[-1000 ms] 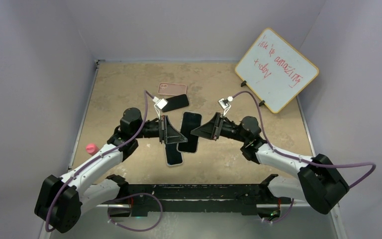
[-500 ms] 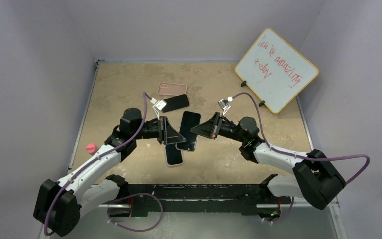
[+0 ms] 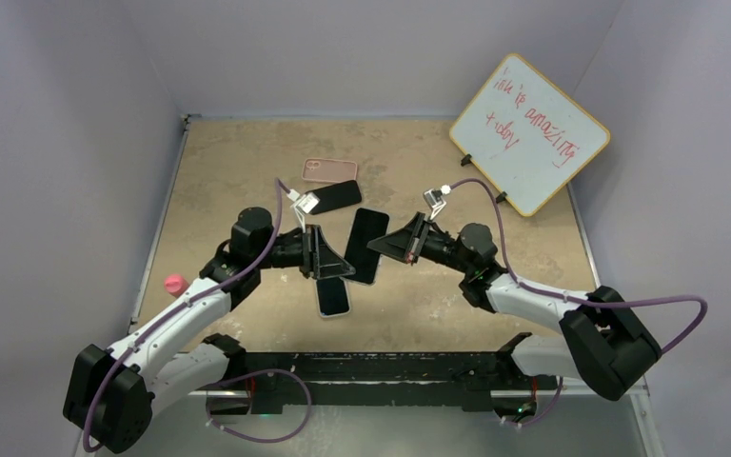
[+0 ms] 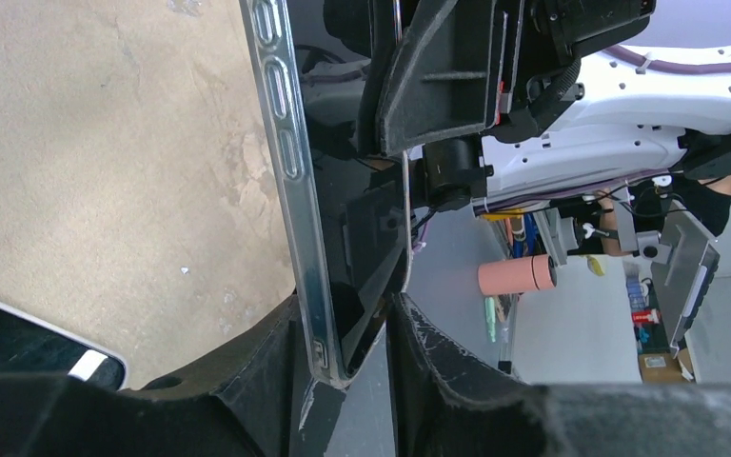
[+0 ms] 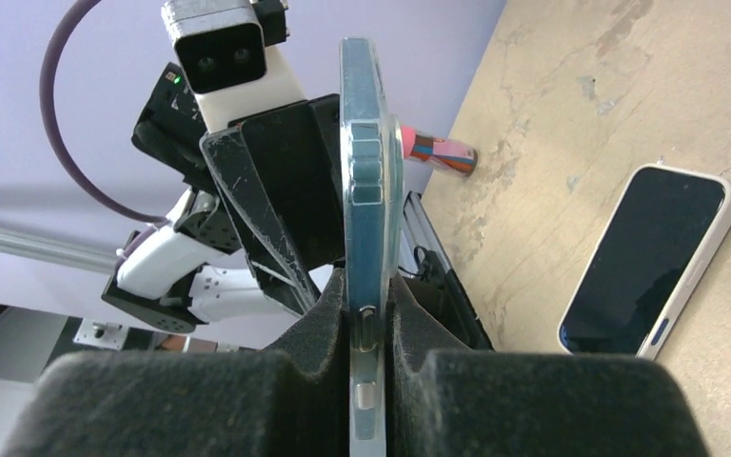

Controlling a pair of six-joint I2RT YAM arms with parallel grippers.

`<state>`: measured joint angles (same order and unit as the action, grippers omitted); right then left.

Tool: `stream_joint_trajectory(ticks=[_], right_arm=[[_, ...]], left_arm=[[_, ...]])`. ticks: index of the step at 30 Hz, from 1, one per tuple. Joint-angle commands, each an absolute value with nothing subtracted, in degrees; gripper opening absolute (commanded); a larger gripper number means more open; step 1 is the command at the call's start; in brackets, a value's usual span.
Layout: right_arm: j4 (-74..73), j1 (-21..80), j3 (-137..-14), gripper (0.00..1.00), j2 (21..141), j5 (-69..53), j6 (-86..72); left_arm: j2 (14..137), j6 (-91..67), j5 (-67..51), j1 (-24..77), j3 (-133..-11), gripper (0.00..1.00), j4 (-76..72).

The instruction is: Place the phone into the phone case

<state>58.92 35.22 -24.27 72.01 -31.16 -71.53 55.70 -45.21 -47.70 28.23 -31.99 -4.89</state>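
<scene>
The right gripper moves down and back onto the bare tabletop (image 5: 723,338) beside the second phone to release next, because the clear phone case (image 5: 371,162) already rings the phone's edge.
A black phone (image 3: 365,244) with a clear phone case (image 5: 371,162) round its edge hangs between both grippers above the table's middle. My right gripper (image 5: 371,286) is shut on one long side of it, pads pressed flat on both faces; it shows in the top view too (image 3: 387,246). My left gripper (image 4: 352,333) has one end's corner (image 4: 328,314) between its fingers, tilted, with a gap beside it, so the jaws stand open. In the top view the left gripper (image 3: 328,259) is left of the phone.
A second phone in a pale case (image 3: 333,298) lies on the table under the left gripper. Farther back lie a black phone (image 3: 338,196) and a pink case (image 3: 330,170). A whiteboard (image 3: 530,133) leans at the back right. A pink cylinder (image 3: 174,284) sits at the left edge.
The right gripper closed on the phone's long side. The left gripper's jaws loosened from a tight grip. The phone shifted slightly toward the back.
</scene>
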Motion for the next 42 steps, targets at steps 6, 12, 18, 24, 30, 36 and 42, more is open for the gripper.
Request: stream_joint_trajectory(ticks=[6,12,18,24,30,36,42], right_arm=[[63.35,34.2,-24.87,0.0,72.6,-27.25,-72.28],[63.8,34.19,-24.79,0.0,73.34,-27.95,-72.47],[62.28,34.2,-25.04,0.0,73.11,-28.79,-70.81],[62.1,34.19,-25.7,0.0,73.59,-35.32,-67.56],[67.99,34.19,-24.51,0.0,73.7,-41.62,-68.06],[65.65,34.59,-24.01,0.0,72.56,-44.66,-66.91],[61.44,35.01,-23.99,0.0,71.62,-44.78,-64.36]], left_arm=[[54.39,-45.45,-50.55,28.21,-31.01,0.3,-7.6],[55.65,-44.28,-47.35,28.15,-31.78,0.0,-5.15],[55.91,-42.32,-45.28,28.13,-33.26,0.06,-1.69],[53.73,-41.11,-42.33,27.16,-37.23,0.39,3.96],[54.62,-41.31,-40.56,25.96,-40.72,0.42,3.33],[59.28,-43.06,-42.36,25.84,-41.31,0.41,-2.54],[61.9,-43.06,-43.44,25.84,-41.31,0.35,-4.68]])
